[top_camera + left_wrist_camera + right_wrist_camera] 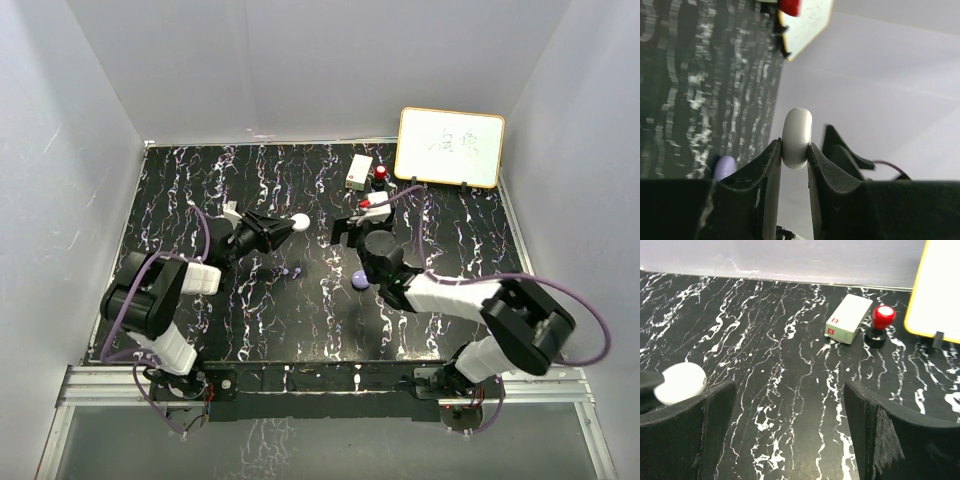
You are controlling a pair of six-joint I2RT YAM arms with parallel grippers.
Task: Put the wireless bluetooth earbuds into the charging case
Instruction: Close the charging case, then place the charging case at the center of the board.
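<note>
The left gripper needs to go down, easing to the left in the overhead view, onto bare table beyond the purple earbuds, because the white case (300, 222) hangs above it.
My left gripper (283, 227) is shut on a white round charging case (300, 222) and holds it above the table at mid-left. In the left wrist view the case (797, 137) stands edge-on, pinched between the two fingertips (774, 150). Two tiny purple earbuds lie on the table just in front of it. A purple round case (360, 281) lies beside my right wrist. My right gripper (352, 226) is open and empty over bare table (790, 415); the white case (680, 383) shows at its left. No white earbuds are in view.
A white box (358, 172) and a red knob (381, 174) stand at the back centre; they also show in the right wrist view, the box (847, 325) left of the knob (883, 317). A yellow-framed whiteboard (450, 147) leans at the back right. White walls enclose the black marbled table (250, 320).
</note>
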